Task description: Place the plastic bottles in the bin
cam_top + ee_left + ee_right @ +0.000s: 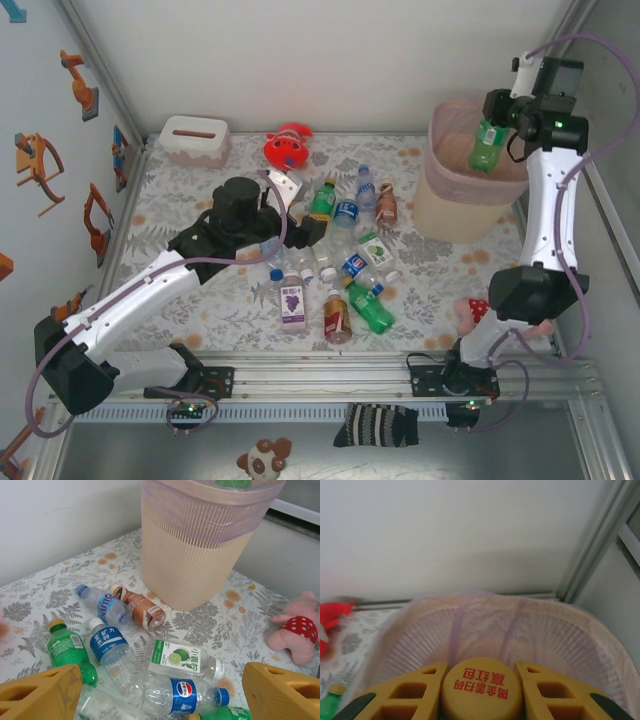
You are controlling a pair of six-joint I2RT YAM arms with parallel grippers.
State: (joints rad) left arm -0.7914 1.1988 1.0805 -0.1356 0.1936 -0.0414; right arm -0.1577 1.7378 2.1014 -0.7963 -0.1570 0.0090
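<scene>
The green bottle comes down into the lined bin with my right gripper next, before the gripper opens to release the bottle inside.
My right gripper (497, 122) is shut on a green bottle (487, 148), which hangs neck-up over the mouth of the pale pink bin (450, 205). In the right wrist view the bottle's yellow cap (482, 687) sits clamped between the yellow fingers (415, 690), with the lined bin (545, 630) below. Several plastic bottles (345, 265) lie in a heap at mid-table. My left gripper (162, 692) stands open well above them, over a Pepsi bottle (185, 696) and a lime-label bottle (185, 660). A blue-label bottle (107, 645), a green one (65, 650) and a brown one (142, 611) lie beyond.
A red plush toy (288, 148) and a white tissue box (194, 139) sit at the back of the table. A pink plush (470, 312) lies by the right arm's base. White walls and metal rails close in the table.
</scene>
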